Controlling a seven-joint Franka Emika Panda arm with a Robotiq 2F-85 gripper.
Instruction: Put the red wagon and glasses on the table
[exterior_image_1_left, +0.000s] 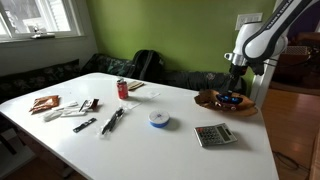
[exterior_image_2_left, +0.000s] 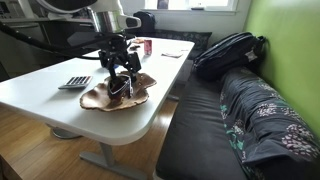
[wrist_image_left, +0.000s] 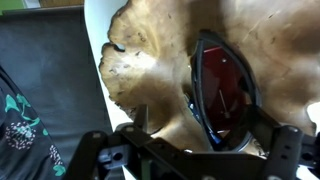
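My open gripper needs to move down into the bowl next, onto the glasses (wrist_image_left: 227, 127), since its fingers are already on both sides of the glasses there.
A brown wooden bowl (wrist_image_left: 150, 50) stands at a corner of the white table (exterior_image_1_left: 150, 145). In it lie dark-framed glasses (wrist_image_left: 195, 75) on top of the red wagon, whose red body and blue bits show through and under the lens. My gripper (wrist_image_left: 215, 135) is open and empty, low over the bowl, with one finger on each side of the glasses. In both exterior views the gripper (exterior_image_1_left: 233, 85) (exterior_image_2_left: 122, 75) hangs just above the bowl (exterior_image_1_left: 212, 103) (exterior_image_2_left: 100, 98), and the glasses show there only as a small dark patch (exterior_image_1_left: 231, 98).
A calculator (exterior_image_1_left: 213, 135) lies near the bowl, with a tape roll (exterior_image_1_left: 160, 119) and a red soda can (exterior_image_1_left: 123, 88) further along. Pens and packets (exterior_image_1_left: 80, 110) lie at the far end. A dark couch with a backpack (exterior_image_2_left: 225, 50) runs beside the table edge.
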